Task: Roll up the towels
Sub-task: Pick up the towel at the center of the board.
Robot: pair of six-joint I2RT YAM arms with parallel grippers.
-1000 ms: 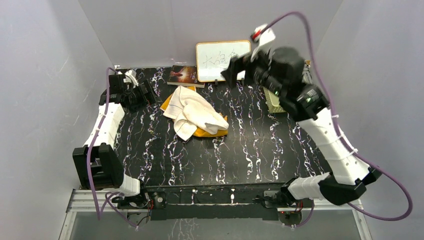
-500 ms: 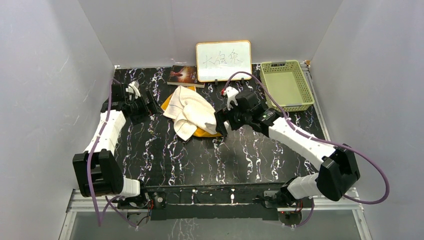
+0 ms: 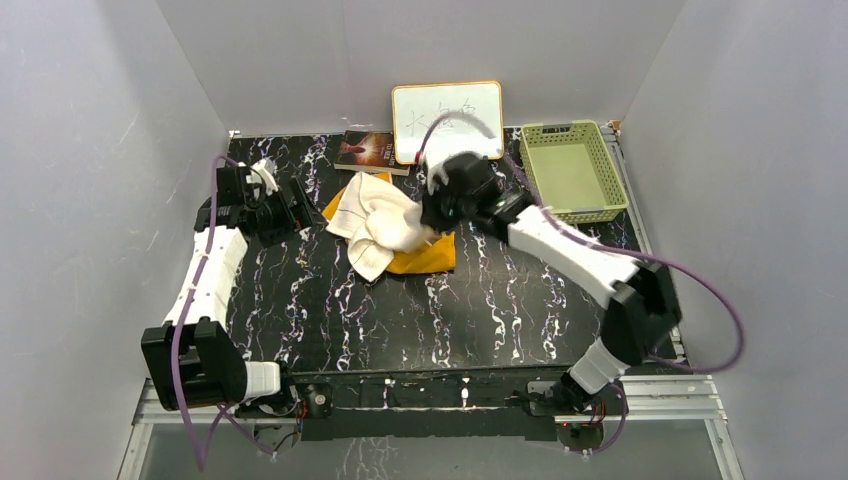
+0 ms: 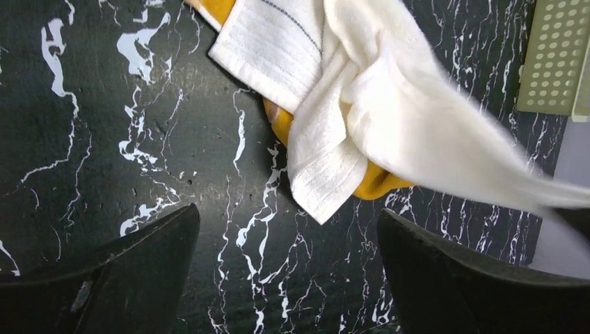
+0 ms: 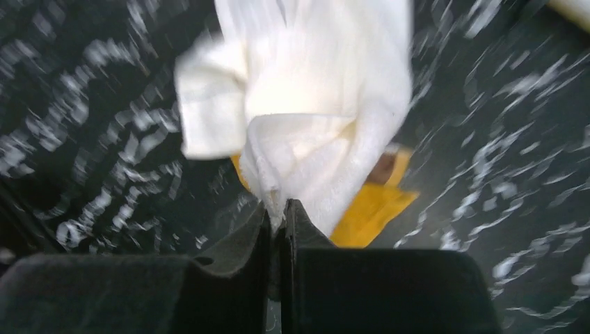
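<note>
My right gripper has bare table to its right in the top view, so it needs to lift the cream-white towel (image 3: 378, 225) that way, off the orange-yellow one, and let it go.
The cream-white towel (image 3: 378, 225) lies crumpled over the orange-yellow towel (image 3: 425, 258) on the black marbled table. My right gripper (image 3: 432, 222) is shut on a fold of the cream-white towel (image 5: 306, 111) and lifts its right end; in the right wrist view the orange-yellow towel (image 5: 369, 216) shows beneath. At the table's left stands my left gripper (image 3: 300, 197), open, apart from both towels. Its dark fingers (image 4: 97, 278) frame bare table, with the cream-white towel (image 4: 362, 104) and an orange-yellow edge (image 4: 379, 182) beyond them.
A green basket (image 3: 572, 170) stands at the back right. A white board with an orange frame (image 3: 446, 120) leans on the back wall, with a dark book (image 3: 368, 150) lying to its left. Grey walls close in the table.
My right arm came down from high over the basket to the towels' right end, shut on the cream-white towel and lifted it toward the back. The left arm barely moved.
</note>
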